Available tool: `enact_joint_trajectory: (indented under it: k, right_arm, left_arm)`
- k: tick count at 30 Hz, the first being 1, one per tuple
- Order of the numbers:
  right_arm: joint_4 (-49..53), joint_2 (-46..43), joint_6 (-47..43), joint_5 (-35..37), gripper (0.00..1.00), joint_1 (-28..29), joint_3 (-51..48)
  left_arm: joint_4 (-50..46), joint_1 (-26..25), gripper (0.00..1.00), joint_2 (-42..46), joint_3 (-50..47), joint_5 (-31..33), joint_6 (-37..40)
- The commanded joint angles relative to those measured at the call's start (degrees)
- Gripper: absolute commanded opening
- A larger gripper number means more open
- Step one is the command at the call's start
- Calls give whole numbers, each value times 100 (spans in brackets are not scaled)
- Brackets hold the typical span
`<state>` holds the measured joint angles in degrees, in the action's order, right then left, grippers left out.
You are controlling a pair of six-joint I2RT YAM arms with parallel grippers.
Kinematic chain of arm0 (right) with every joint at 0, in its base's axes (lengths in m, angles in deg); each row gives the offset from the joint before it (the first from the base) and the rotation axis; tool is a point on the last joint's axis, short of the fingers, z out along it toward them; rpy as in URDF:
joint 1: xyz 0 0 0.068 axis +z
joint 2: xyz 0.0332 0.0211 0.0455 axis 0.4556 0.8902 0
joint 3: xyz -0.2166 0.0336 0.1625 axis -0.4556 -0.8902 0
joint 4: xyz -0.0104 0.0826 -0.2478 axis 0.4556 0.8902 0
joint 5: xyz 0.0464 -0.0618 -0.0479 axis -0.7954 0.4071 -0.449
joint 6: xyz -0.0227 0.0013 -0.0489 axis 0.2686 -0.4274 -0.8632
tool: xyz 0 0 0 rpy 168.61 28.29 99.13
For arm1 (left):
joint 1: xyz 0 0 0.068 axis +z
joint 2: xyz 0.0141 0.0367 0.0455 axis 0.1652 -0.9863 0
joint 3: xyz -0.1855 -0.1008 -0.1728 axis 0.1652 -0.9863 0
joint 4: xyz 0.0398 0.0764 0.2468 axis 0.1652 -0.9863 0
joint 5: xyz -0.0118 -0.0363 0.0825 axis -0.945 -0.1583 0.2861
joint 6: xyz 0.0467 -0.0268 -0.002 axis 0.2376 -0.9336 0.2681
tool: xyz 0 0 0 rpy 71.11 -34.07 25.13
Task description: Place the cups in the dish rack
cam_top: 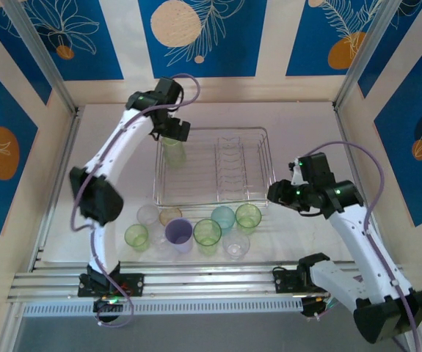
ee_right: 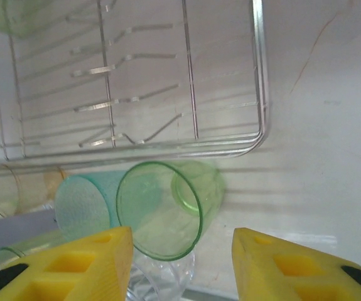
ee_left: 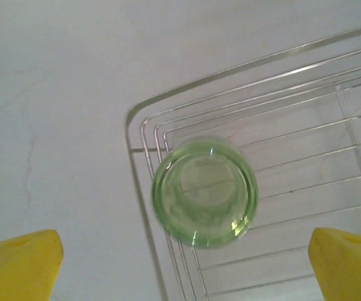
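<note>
My right gripper moves down and back to the green cup next, onto the side of its rim opposite the teal cup (cam_top: 260, 215), where the tabletop is bare.
The wire dish rack (cam_top: 268, 157) sits mid-table. One green cup (cam_top: 173, 151) stands in its far left corner, seen from above in the left wrist view as the green cup (ee_left: 204, 191) inside the rack's rim (ee_left: 129, 128). My left gripper (cam_top: 172, 132) hangs just above it, open wide and apart from it (ee_left: 186, 269). Several cups stand in front of the rack: green (cam_top: 248, 216), teal (cam_top: 223, 218), lilac (cam_top: 179, 234), amber (cam_top: 170, 215) and clear (cam_top: 235, 246). My right gripper (cam_top: 277, 192) is open (ee_right: 180, 263), short of the rightmost green cup (ee_right: 167, 207), holding nothing.
Walls enclose the table on three sides. A metal rail (cam_top: 211, 282) runs along the near edge by the arm bases. The rack's upright tines (cam_top: 229, 165) stand in its middle. In the right wrist view the teal cup (ee_right: 83, 204) and a clear cup (ee_right: 161, 279) crowd the green one.
</note>
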<state>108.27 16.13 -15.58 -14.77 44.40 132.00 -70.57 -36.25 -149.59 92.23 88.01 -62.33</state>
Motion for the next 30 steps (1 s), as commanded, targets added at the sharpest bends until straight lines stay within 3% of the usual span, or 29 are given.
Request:
enact_joint_trajectory:
  k: [1, 7, 12, 22, 30]
  right_arm:
    - [269, 328, 231, 280, 48, 478, 138]
    - [20, 869, 710, 621, 48, 1002, -63]
    - [-345, 1152, 858, 693, 44, 1215, -249]
    - [-444, 1558, 1050, 1085, 40, 1576, -417]
    - [-491, 1838, 1162, 1426, 36, 1783, -533]
  left_arm:
    - [1373, -86, 100, 1244, -1414, -66, -157]
    - [3684, -86, 100, 3611, -4548, -1028, -753]
    - [4491, -94, 100, 4787, -5959, -1272, -1055]
    - [4539, -94, 100, 5501, -6577, -2103, -949]
    - [4593, -94, 100, 5591, -6626, -2361, -956]
